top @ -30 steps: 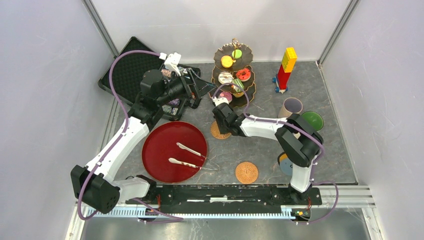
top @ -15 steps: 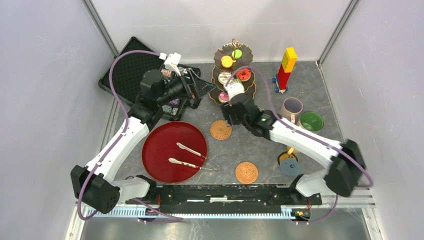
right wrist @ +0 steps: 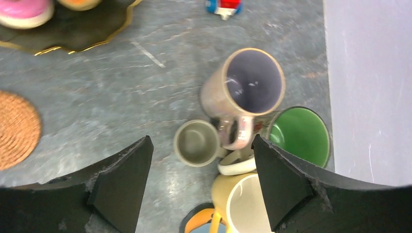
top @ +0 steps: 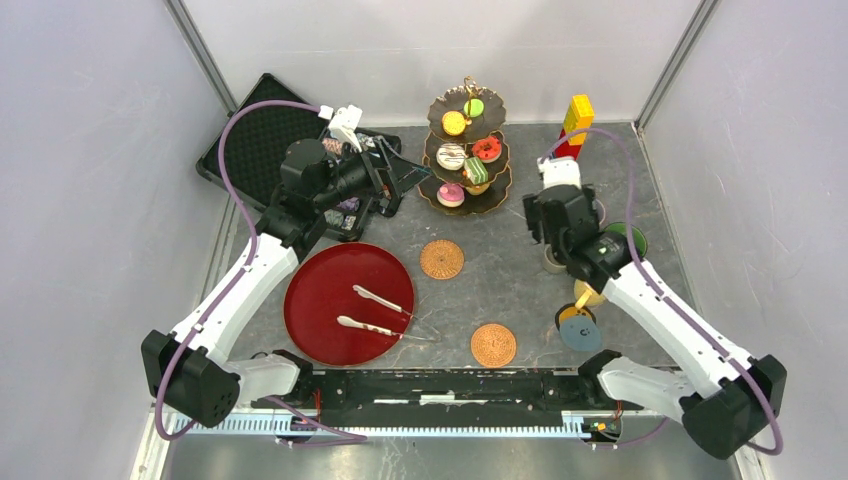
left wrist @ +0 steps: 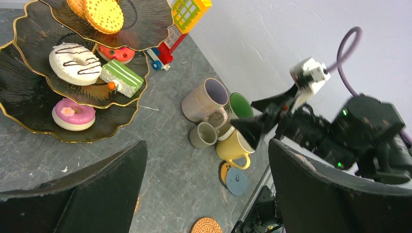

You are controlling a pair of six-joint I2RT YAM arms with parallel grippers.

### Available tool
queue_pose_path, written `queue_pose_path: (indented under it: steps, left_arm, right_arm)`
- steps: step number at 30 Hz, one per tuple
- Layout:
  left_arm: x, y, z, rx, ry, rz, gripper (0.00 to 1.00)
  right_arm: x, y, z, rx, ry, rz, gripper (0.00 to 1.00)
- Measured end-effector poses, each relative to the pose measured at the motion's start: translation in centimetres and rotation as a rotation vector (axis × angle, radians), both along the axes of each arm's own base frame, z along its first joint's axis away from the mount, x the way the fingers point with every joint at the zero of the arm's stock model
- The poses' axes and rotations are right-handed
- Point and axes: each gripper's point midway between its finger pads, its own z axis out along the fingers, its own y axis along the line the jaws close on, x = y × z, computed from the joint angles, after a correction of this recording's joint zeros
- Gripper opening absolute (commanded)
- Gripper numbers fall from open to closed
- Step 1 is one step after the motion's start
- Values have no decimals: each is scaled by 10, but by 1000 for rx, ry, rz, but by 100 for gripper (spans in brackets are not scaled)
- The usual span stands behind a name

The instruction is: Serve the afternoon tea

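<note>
The other mugs crowd the green-lined mug's handle. I need to move my right gripper toward the wall and down, onto the side rim of the green-lined mug.
The three-tier dark stand (top: pixel 497 192) carries a pink donut (left wrist: pixel 73 114), a white donut (left wrist: pixel 75 63), a green cake (left wrist: pixel 121 77) and macarons (left wrist: pixel 102 17). My right gripper (top: pixel 560 235) hovers open above the cluster of mugs, gripping nothing. Below it in the right wrist view (right wrist: pixel 200 141) are the small grey mug (right wrist: pixel 197 143), the lilac mug (right wrist: pixel 248 87), the green-lined mug (right wrist: pixel 299 136) and the yellow mug (right wrist: pixel 248 204). My left gripper (top: pixel 408 172) is open and empty, left of the stand. Two woven coasters (top: pixel 441 259) (top: pixel 493 345) lie mid-table.
A round red tray (top: pixel 320 300) with metal tongs (top: pixel 375 310) sits front left. A black foam case (top: pixel 255 145) lies at the back left, and the red-and-yellow block tower (top: pixel 575 130) stands back right. Blue and orange coasters (top: pixel 578 328) lie by the yellow mug.
My right arm has swung from the stand's bottom tier to the right, over the mugs, and its jaws have opened wide. The left arm has not moved.
</note>
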Motion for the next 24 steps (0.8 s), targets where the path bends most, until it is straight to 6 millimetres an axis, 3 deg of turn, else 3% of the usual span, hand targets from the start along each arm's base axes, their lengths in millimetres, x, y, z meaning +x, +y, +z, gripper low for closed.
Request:
queue_pose_path:
  steps: [8, 13, 15, 20, 24]
  left_arm:
    - [-1, -2, 0, 0, 0, -5, 100]
    - [-5, -5, 0, 0, 0, -18, 100]
    - [-6, -7, 0, 0, 0, -22, 100]
    - [-7, -16, -6, 7, 14, -44, 100]
    - [-10, -29, -19, 22, 44, -76, 100]
  right_arm:
    - [27, -105, -14, 167, 63, -317, 72]
    - [15, -175, -23, 232, 58, -528, 70]
    - [4, -197, -37, 256, 65, -596, 68]
    - [-22, -209, -84, 286, 159, -674, 55]
    - [-25, -209, -107, 320, 205, -695, 52]
